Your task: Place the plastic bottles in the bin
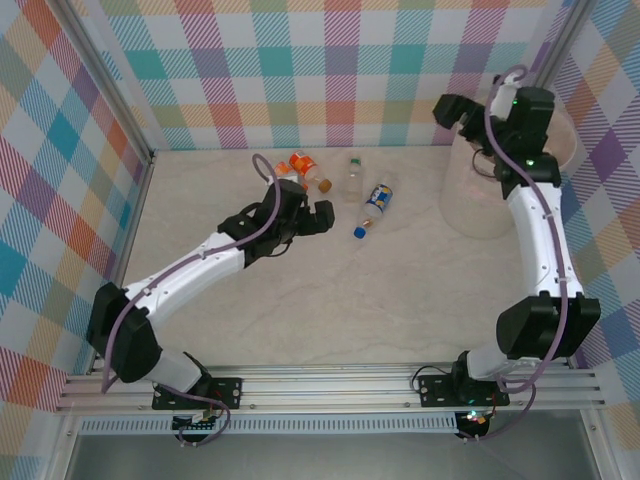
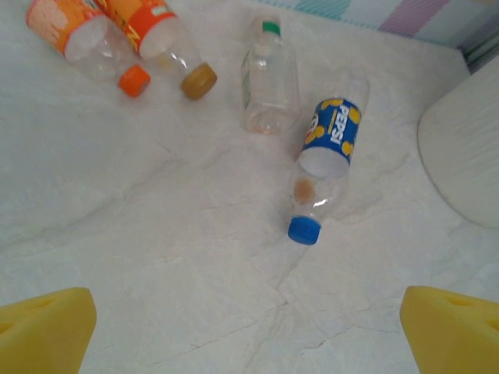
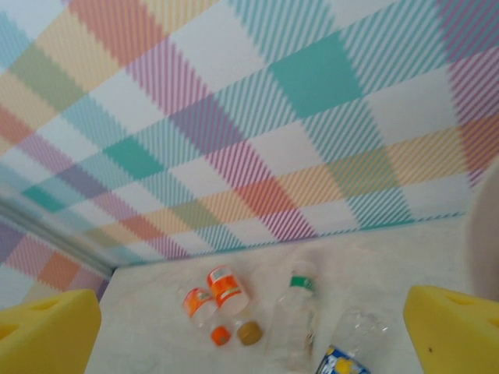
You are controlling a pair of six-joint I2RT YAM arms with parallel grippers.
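The blue-labelled bottle's neck (image 1: pixel 364 226) is below my left gripper, toward the bin (image 1: pixel 480 190). My left gripper needs to move its open fingers across and down to it, clear of other bottles.
Several plastic bottles lie on the table. Two have orange labels, one with an orange cap (image 2: pixel 86 39) and one with a brown cap (image 2: pixel 168 43). Beside them are a clear bottle with a green band (image 2: pixel 269 78) and a blue-labelled bottle with a blue cap (image 2: pixel 327 156). In the top view the blue-labelled bottle (image 1: pixel 375 203) lies at the right end of the group. My left gripper (image 1: pixel 308 208) (image 2: pixel 249 327) hangs open just in front of that group, holding nothing. The cream-white bin (image 1: pixel 480 190) (image 2: pixel 464 148) stands at the back right. My right gripper (image 1: pixel 462 112) (image 3: pixel 249 335) is open and empty above the bin's rim.
Plaid walls close in the table at the back and on both sides. A metal rail (image 1: pixel 330 385) runs along the near edge by the arm bases. Bare marble tabletop (image 1: pixel 380 300) spreads in front of the bottles.
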